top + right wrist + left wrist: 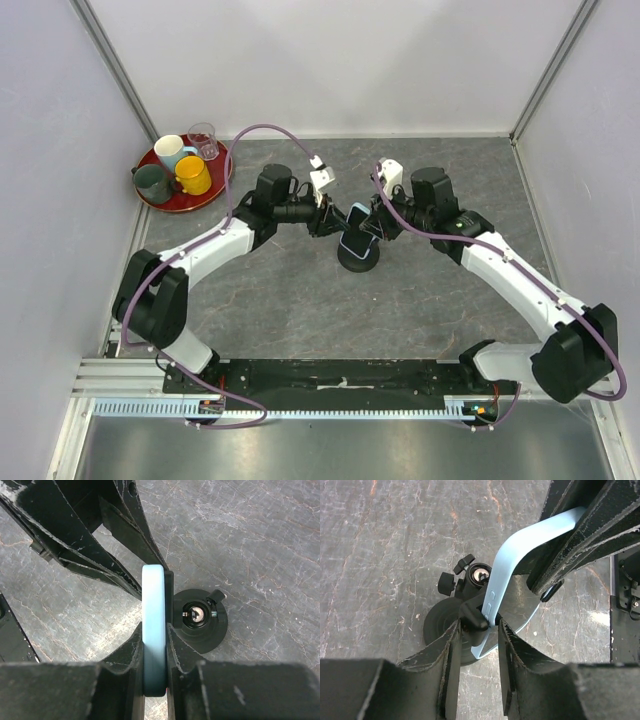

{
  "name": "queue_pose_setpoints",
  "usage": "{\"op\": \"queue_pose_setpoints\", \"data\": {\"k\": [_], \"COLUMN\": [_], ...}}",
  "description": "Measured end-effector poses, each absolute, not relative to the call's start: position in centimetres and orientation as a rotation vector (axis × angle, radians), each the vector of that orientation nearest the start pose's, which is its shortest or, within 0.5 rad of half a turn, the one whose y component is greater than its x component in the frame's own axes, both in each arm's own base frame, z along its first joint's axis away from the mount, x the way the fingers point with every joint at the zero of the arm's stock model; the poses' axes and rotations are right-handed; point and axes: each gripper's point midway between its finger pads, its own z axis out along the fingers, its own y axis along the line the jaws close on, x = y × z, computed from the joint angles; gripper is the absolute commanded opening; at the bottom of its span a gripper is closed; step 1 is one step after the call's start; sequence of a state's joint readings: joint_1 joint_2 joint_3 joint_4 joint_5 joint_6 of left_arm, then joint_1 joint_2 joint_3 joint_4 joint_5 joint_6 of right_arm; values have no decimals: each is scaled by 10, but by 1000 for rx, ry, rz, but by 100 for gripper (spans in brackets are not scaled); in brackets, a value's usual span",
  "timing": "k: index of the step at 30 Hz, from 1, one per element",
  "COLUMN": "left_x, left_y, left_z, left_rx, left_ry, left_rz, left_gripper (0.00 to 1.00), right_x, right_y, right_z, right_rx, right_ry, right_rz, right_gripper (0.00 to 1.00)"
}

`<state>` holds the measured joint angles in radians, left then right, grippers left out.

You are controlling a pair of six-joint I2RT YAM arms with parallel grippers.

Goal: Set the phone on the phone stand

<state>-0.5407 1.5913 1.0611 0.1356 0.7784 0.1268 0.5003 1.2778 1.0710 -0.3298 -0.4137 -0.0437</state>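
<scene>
The bare tabletop by the back wall (364, 172) lies outward, so next my right gripper will take phone and stand outward to release the phone.
The phone (357, 222), with a light blue case, is resting on the black phone stand (358, 258), against its back plate, at the table's middle. My right gripper (376, 228) is shut on it; in the right wrist view the phone's edge (153, 610) is pinched between the fingers (154, 630), with the stand's disc base (200, 622) just to the right. My left gripper (326, 222) is closed on the opposite side. In the left wrist view its fingers (479, 627) straddle the phone's lower corner (482, 647) and the stand's cradle (472, 617), above the disc base (437, 627).
A red tray (150, 196) with several cups and a glass stands at the back left. White walls enclose the table on the left, back and right. The arms' mounting rail (330, 378) runs along the near edge.
</scene>
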Motion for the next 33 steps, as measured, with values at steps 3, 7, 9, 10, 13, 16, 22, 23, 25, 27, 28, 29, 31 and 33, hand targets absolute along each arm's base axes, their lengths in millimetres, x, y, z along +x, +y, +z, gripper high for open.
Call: {"op": "queue_pose_setpoints", "data": {"k": [3, 7, 9, 10, 13, 16, 22, 23, 25, 27, 28, 29, 31, 33], "left_x": [316, 314, 314, 315, 317, 312, 319, 322, 324, 324, 324, 324, 323, 323], "left_y": [-326, -311, -300, -293, -272, -256, -230, -228, -225, -223, -223, -222, -222, -223], "left_z": [190, 190, 203, 214, 256, 291, 295, 291, 285, 281, 279, 278, 277, 277], "left_rx": [1106, 1051, 1006, 974, 884, 801, 642, 621, 594, 574, 566, 558, 549, 542], "left_ry": [1682, 1772, 1780, 1778, 1711, 1636, 1646, 1664, 1690, 1704, 1709, 1715, 1721, 1724], "left_rz": [-1011, -979, -947, -917, -822, -752, -626, -612, -603, -601, -603, -604, -610, -618], "left_gripper": [65, 90, 90, 91, 91, 90, 87, 86, 85, 87, 87, 87, 87, 87], "right_x": [299, 300, 301, 304, 311, 322, 351, 359, 379, 406, 419, 431, 456, 477], "right_y": [243, 247, 249, 250, 252, 255, 256, 255, 253, 246, 243, 239, 233, 226], "right_z": [218, 217, 217, 218, 218, 219, 219, 219, 220, 218, 219, 219, 221, 220], "right_rx": [-817, -851, -871, -880, -899, -922, -1031, -1043, -1056, -1050, -1043, -1035, -1022, -1008], "right_ry": [1971, 1958, 1956, 1959, 1966, 1974, 1938, 1933, 1924, 1918, 1912, 1912, 1911, 1910], "right_rz": [712, 725, 730, 726, 720, 719, 685, 685, 695, 693, 707, 713, 711, 712], "right_gripper": [0, 0, 0, 0, 0, 0, 0, 0, 0, 0, 0, 0, 0, 0]}}
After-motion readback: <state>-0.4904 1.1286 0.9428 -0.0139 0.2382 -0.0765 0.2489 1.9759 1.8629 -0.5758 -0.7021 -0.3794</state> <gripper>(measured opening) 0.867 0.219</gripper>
